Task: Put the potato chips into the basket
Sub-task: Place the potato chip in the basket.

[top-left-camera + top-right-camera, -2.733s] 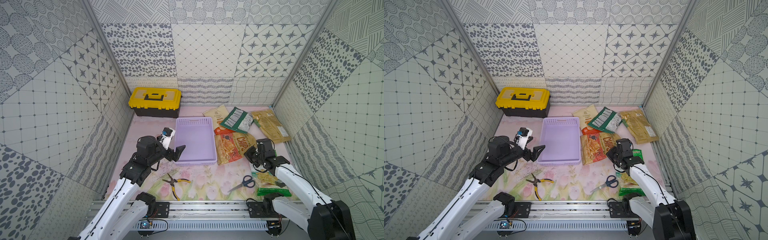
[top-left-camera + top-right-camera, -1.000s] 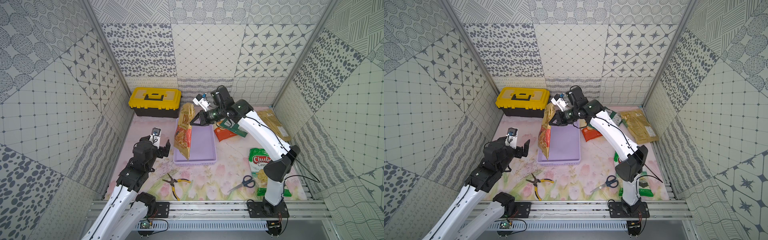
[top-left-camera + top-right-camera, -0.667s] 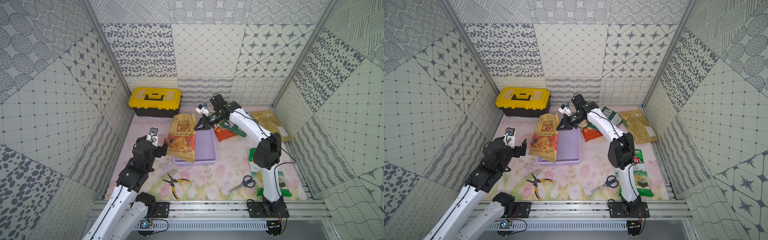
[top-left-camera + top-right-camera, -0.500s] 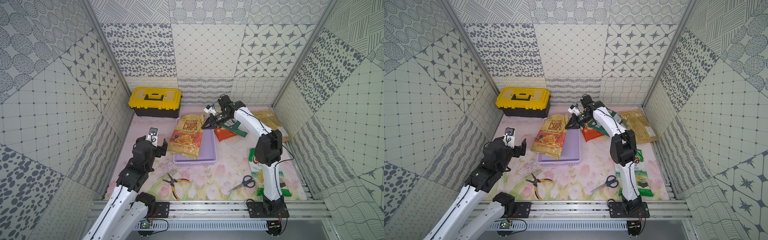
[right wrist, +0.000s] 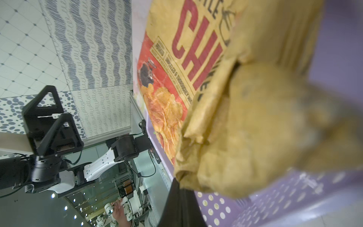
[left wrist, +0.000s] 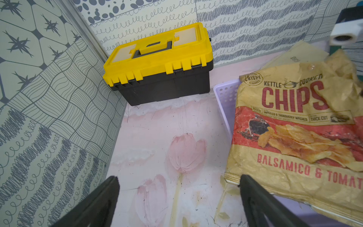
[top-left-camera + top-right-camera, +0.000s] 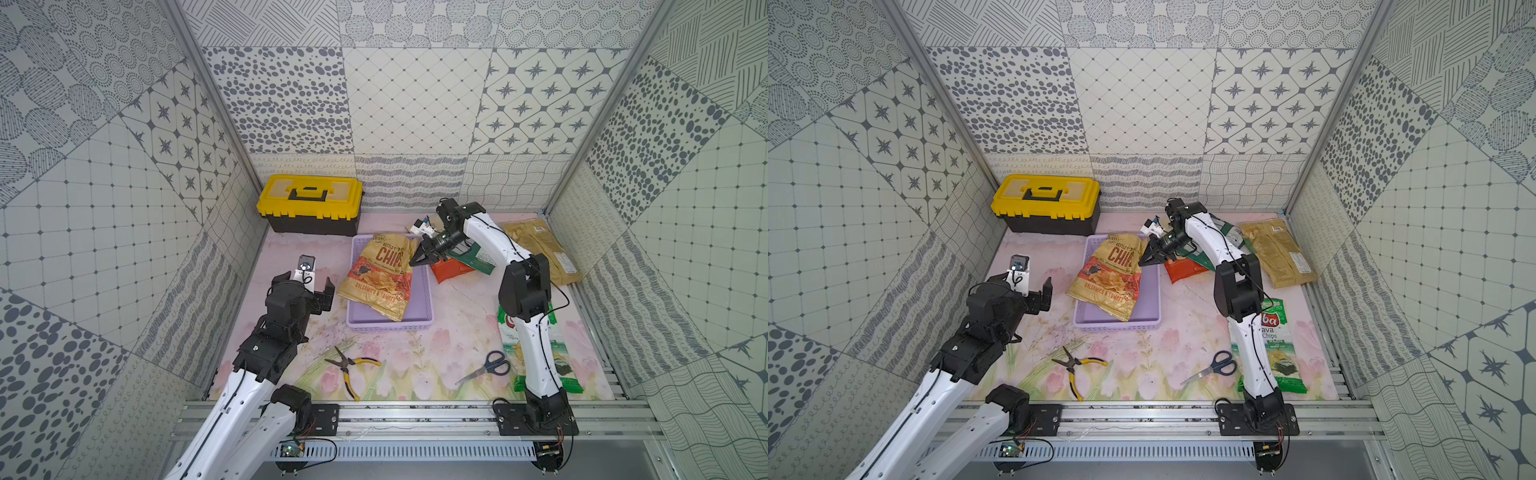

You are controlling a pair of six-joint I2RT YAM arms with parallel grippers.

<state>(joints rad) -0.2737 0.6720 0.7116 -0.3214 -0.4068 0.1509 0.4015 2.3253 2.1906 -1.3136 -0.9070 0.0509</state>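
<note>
My right gripper moves down toward the lilac basket's bottom below it next and releases the bag's corner there, because that corner is still held up.
The gold-red "CHIPS" bag [image 7: 380, 276] [image 7: 1108, 276] [image 6: 294, 127] lies slanted face up in the lilac basket [image 7: 390, 324] [image 7: 1117, 325] [image 6: 225, 96], its left edge over the basket's left rim. My right gripper [image 7: 417, 262] [image 7: 1146, 261] [image 5: 181, 186] is shut on the bag's far right corner [image 5: 235, 118] and holds that corner up. My left gripper [image 7: 307, 283] [image 6: 178, 177] hovers open and empty, left of the basket. On the right lie a tan-gold bag [image 7: 536, 249], a dark green bag [image 7: 473, 255] over an orange one [image 7: 451, 270], and the green-white bag [image 7: 1279, 353], partly behind my right arm.
A yellow-and-black toolbox [image 7: 309, 203] [image 6: 159, 62] stands at the back left against the wall. Yellow-handled pliers [image 7: 351, 368] and blue-handled scissors [image 7: 486, 365] lie near the front edge. Patterned walls close in three sides.
The CHIPS bag hung upright over the basket; my right gripper has moved right and down, laying it slanted into the basket, with its corner still held up. The left arm has barely moved.
</note>
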